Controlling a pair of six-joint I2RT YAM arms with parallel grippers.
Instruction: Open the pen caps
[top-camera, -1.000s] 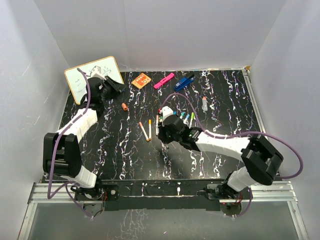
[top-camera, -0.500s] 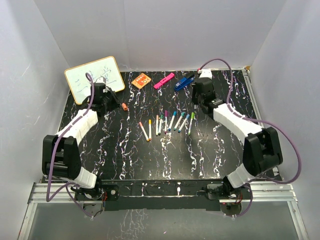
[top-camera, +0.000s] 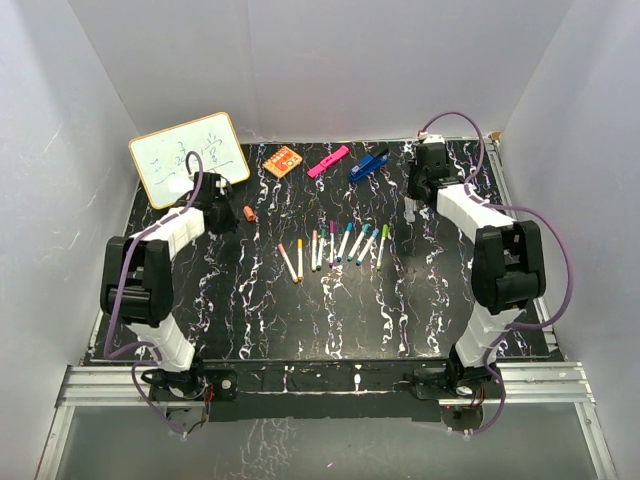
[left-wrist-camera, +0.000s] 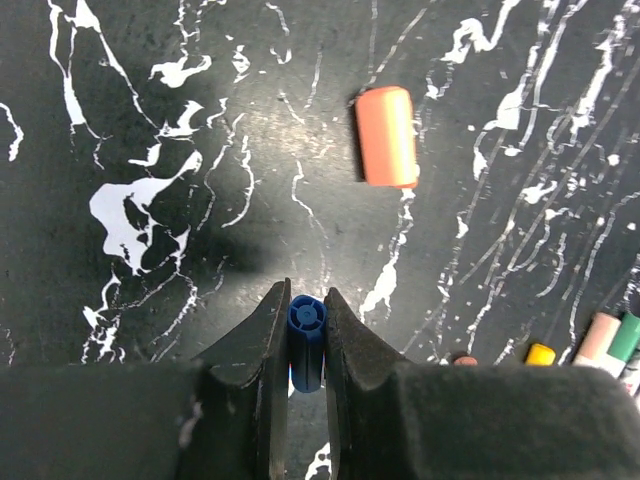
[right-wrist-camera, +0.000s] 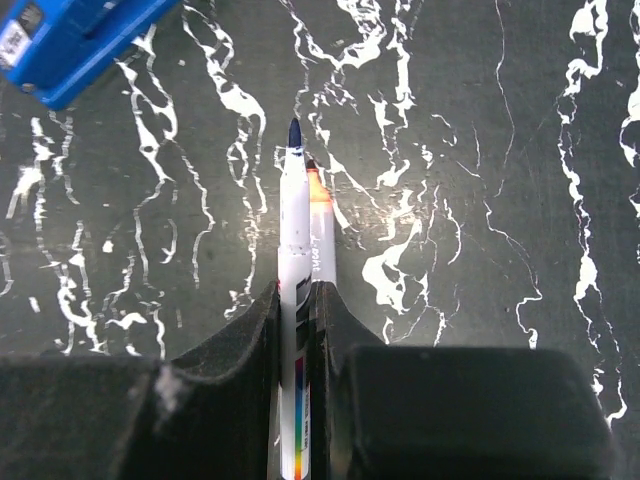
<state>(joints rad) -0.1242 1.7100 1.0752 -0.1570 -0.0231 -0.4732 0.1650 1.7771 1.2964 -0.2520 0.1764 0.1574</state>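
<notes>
My right gripper will first go down and left in the top view, since the white pen should reach the empty table beside the orange-tipped pen beneath the gripper.
My left gripper (left-wrist-camera: 305, 300) is shut on a small blue pen cap (left-wrist-camera: 306, 335), held just above the table. A loose orange cap (left-wrist-camera: 387, 136) lies ahead of it, right of my left gripper (top-camera: 218, 205) in the top view, where the orange cap (top-camera: 249, 213) shows too. My right gripper (right-wrist-camera: 296, 292), at the back right (top-camera: 414, 192), is shut on a thin white pen (right-wrist-camera: 294, 210) whose blue tip is bare. A second uncapped pen (right-wrist-camera: 322, 235) with an orange tip lies on the table right beside it. Several capped pens (top-camera: 345, 242) lie in a row mid-table.
A whiteboard (top-camera: 190, 155) leans at the back left. An orange card (top-camera: 283, 161), a pink highlighter (top-camera: 328, 160) and a blue clip-like tool (top-camera: 368, 165) lie along the back; the blue tool (right-wrist-camera: 70, 40) sits left of and ahead of my right gripper. White walls enclose the table.
My right gripper has gone from the pen row to the back right corner. My left arm has folded in, and its gripper has come forward from the whiteboard to beside the orange cap.
</notes>
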